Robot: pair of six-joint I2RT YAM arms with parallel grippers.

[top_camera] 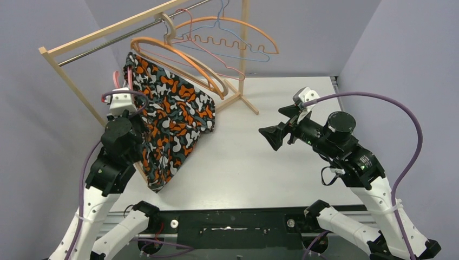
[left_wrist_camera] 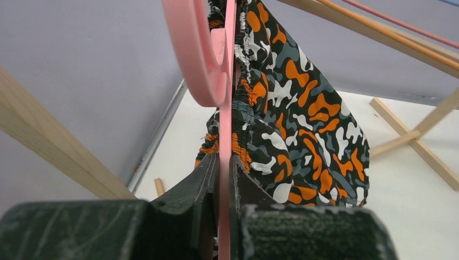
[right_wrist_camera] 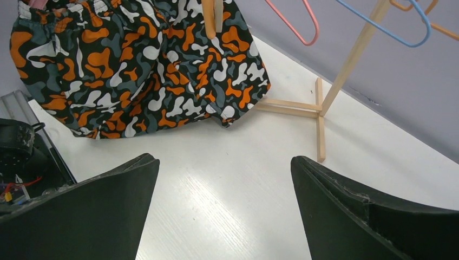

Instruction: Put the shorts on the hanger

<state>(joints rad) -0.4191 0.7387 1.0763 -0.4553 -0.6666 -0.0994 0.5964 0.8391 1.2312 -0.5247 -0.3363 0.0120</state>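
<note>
The hanger's chunky hook is still off the bar, so I need to move my left gripper outward, hook the hanger onto the bar's bare part [top_camera: 106, 44] and release it.
The camouflage shorts [top_camera: 173, 116] hang over the thick pink hanger [top_camera: 115, 80] at the left, and their lower end reaches the table. My left gripper [top_camera: 122, 108] is shut on the hanger. In the left wrist view the jaws [left_wrist_camera: 224, 162] pinch the hanger's flat pink bar. The chunky hook [left_wrist_camera: 197, 59] rises above them and the shorts [left_wrist_camera: 303, 124] drape on the right. My right gripper [top_camera: 272, 135] is open and empty above the table's middle. Its view [right_wrist_camera: 224, 162] shows bare table between the fingers and the shorts [right_wrist_camera: 135, 65] at the far left.
A wooden clothes rack [top_camera: 81, 43] stands at the back left; its foot [right_wrist_camera: 319, 108] lies on the table. Orange hangers [top_camera: 178, 59], a thin pink wire hanger [top_camera: 216, 58] and a blue wire hanger [top_camera: 241, 46] hang on its rail, just right of the shorts.
</note>
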